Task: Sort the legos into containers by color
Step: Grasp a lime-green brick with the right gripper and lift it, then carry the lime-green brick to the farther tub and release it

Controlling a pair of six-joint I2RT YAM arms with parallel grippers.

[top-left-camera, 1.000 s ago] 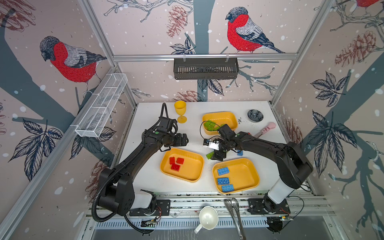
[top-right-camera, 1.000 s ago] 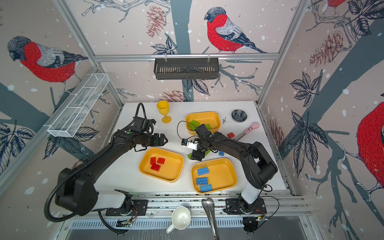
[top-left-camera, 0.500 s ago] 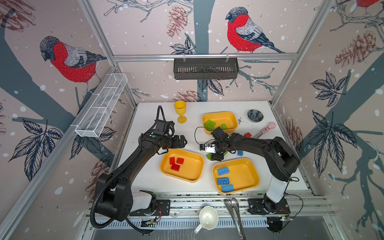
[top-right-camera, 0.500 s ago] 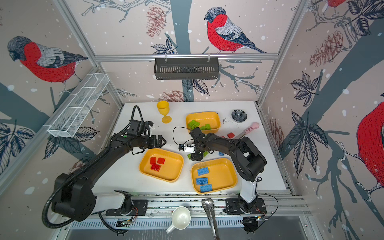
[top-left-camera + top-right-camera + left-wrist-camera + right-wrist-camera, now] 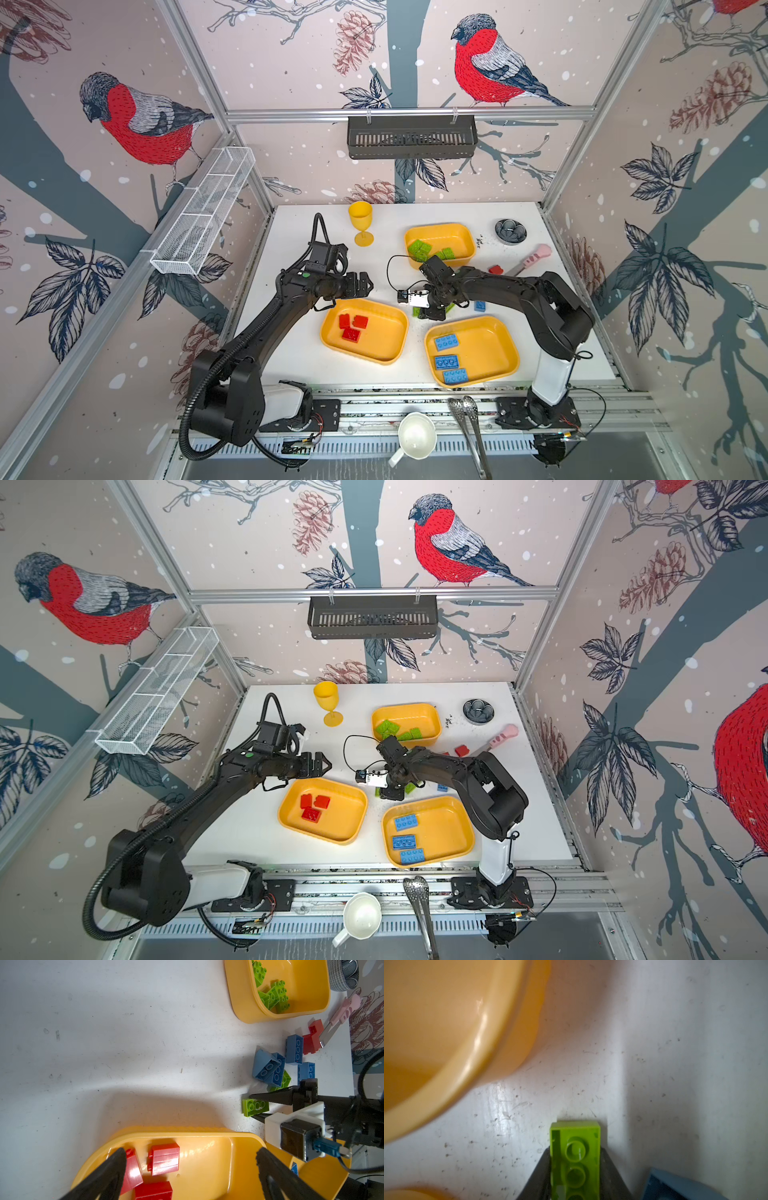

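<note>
I need to lift the green lego off the table with my right gripper next and carry it outward over the far tray (image 5: 444,238) to release it, because green legos are already there.
My right gripper (image 5: 575,1160) is shut on a green lego (image 5: 575,1147) that lies on the white table between the trays, as both top views show (image 5: 417,311) (image 5: 377,791). My left gripper (image 5: 191,1151) stands open and empty over the far edge of the tray (image 5: 390,353) holding three red legos (image 5: 351,326). The near right tray (image 5: 494,349) holds three blue legos (image 5: 446,361). Green legos (image 5: 419,249) lie in the far tray (image 5: 457,237). Loose blue (image 5: 270,1068), red (image 5: 311,1041) and green (image 5: 285,1079) legos lie beyond my right gripper.
A yellow goblet (image 5: 360,222) stands at the back, a dark round dish (image 5: 510,230) at the back right, with a pink-handled knife (image 5: 534,257) near it. A white cup (image 5: 415,434) and metal tongs (image 5: 469,432) lie on the front rail.
My right gripper's jaws have closed onto the green lego. The left gripper has opened a little wider and stayed about where it was.
</note>
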